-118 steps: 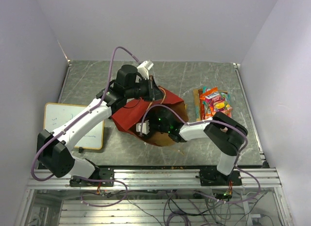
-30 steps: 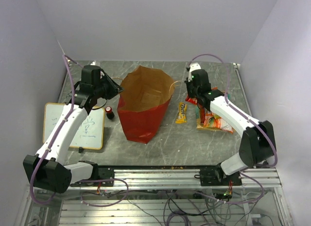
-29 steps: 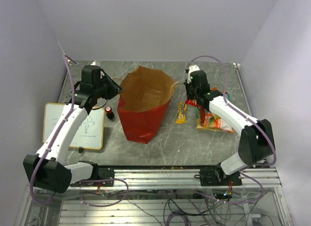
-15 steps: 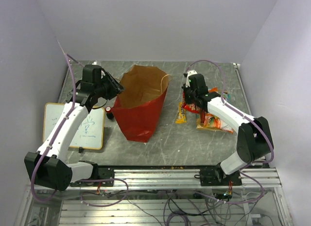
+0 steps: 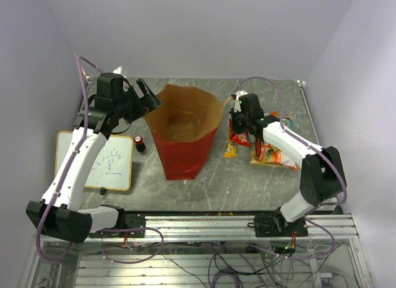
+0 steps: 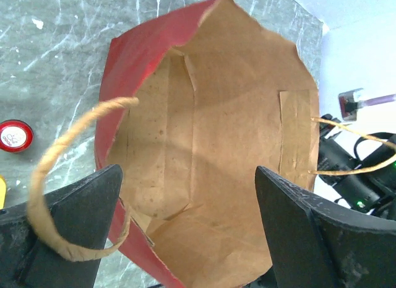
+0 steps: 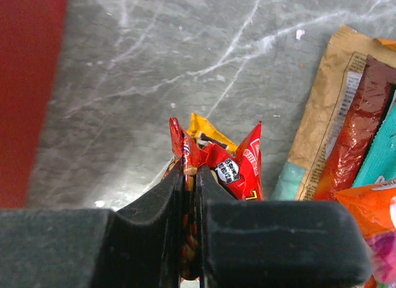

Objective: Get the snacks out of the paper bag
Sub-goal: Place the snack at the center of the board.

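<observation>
I should next carry the red packet [image 7: 238, 167] in my right gripper over onto the pile of other snacks, to that gripper's right in the top view, and let go.
The paper bag [image 5: 184, 148], red outside and brown inside, stands open-mouthed in the middle of the table. My left gripper [image 5: 145, 98] is open at the bag's left rim. In the left wrist view its gripper [image 6: 192, 235] spans the bag's mouth [image 6: 235, 145], with nothing between the fingers and a cord handle [image 6: 43, 176] looping by the left finger. No snack shows inside the bag. My right gripper [image 5: 238, 122] is shut on a red snack packet [image 7: 238, 167], held low over a yellow candy packet [image 5: 230, 147]. Other snacks [image 5: 272, 153] lie in a pile to the right.
A small red-and-black cylinder [image 5: 140, 143] stands left of the bag. Beside it lies a yellow-framed whiteboard [image 5: 102, 164] at the table's left edge. Grey walls close in the table on three sides.
My left gripper has opened wide and lifted back from the bag's rim, and the bag now stands more upright. The right gripper has moved right and up, away from the bag, and closed on the red packet.
</observation>
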You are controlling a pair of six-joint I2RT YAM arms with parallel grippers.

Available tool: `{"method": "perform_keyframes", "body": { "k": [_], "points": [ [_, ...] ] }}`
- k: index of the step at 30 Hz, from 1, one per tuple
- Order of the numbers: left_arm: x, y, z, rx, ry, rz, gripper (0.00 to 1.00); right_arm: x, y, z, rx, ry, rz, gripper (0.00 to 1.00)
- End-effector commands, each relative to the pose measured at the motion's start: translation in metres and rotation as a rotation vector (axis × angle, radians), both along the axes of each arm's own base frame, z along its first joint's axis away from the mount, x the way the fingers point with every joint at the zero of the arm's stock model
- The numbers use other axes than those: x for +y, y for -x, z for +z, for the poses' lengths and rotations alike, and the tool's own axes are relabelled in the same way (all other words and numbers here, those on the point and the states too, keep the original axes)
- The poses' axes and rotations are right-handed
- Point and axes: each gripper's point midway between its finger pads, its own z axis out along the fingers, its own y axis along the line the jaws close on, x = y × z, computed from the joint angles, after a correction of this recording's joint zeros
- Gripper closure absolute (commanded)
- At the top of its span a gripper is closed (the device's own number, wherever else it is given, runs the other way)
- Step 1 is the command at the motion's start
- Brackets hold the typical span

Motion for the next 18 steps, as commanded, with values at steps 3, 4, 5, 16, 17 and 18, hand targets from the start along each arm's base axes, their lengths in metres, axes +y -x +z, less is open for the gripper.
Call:
{"method": "perform_keyframes", "body": {
  "k": [3,4,5,16,17,18],
  "points": [
    [0.010,0.015,0.025,-0.040,-0.042,-0.005,0.01,0.018,0.004,0.119,-0.192,-0.136,0.100,1.00],
    [0.011,0.018,0.027,-0.046,-0.042,-0.003,0.01,0.014,0.005,0.137,-0.231,-0.133,0.095,1.00],
    [0.012,0.020,0.029,-0.051,-0.040,0.000,0.01,0.006,0.006,0.151,-0.268,-0.119,0.070,1.00],
    [0.022,0.027,0.055,-0.096,-0.101,-0.003,0.01,-0.144,-0.010,0.142,-0.287,0.375,-0.446,1.00],
    [0.023,0.027,0.059,-0.105,-0.111,-0.001,0.00,-0.148,-0.011,0.135,-0.284,0.382,-0.452,1.00],
    [0.025,0.028,0.063,-0.117,-0.118,0.000,0.00,-0.153,-0.013,0.129,-0.278,0.390,-0.463,1.00]
  ]
}}
